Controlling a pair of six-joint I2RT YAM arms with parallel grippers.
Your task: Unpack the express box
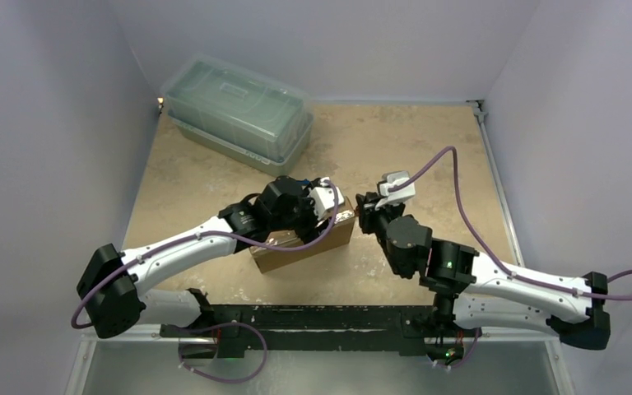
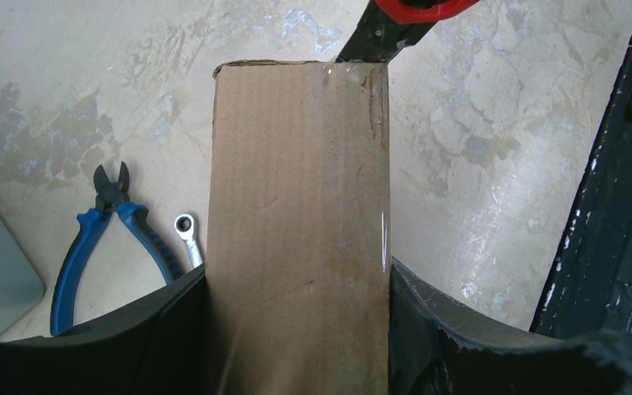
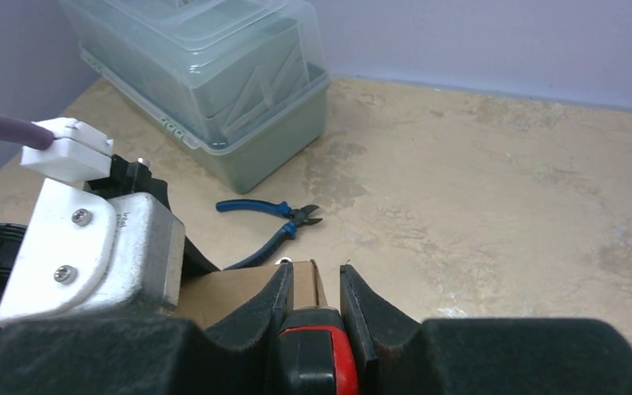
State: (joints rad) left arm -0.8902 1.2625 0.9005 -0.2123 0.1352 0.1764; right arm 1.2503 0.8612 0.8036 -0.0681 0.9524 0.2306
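The box (image 1: 304, 243) stands on edge, so my left gripper will swing and tilt toward the right in the top view to release it flat on the bare tabletop.
The express box (image 1: 304, 243), a small brown cardboard mailer, is held up on its edge, shut, in front of the arms. My left gripper (image 1: 317, 207) reaches down over it and is shut on it across its width; in the left wrist view the black fingers (image 2: 177, 317) press both long sides of the box (image 2: 300, 189). My right gripper (image 1: 368, 212) is at the box's right end, shut on a red-and-black tool (image 3: 322, 355). The tool's tip (image 2: 395, 25) meets the box's far end edge (image 3: 304, 276), which has clear tape.
A large translucent grey-green lidded container (image 1: 239, 111) stands at the back left. Blue-handled pliers (image 2: 103, 230) and a small wrench (image 2: 188, 234) lie on the table just beyond the box. A black rail (image 1: 296, 321) runs along the near edge.
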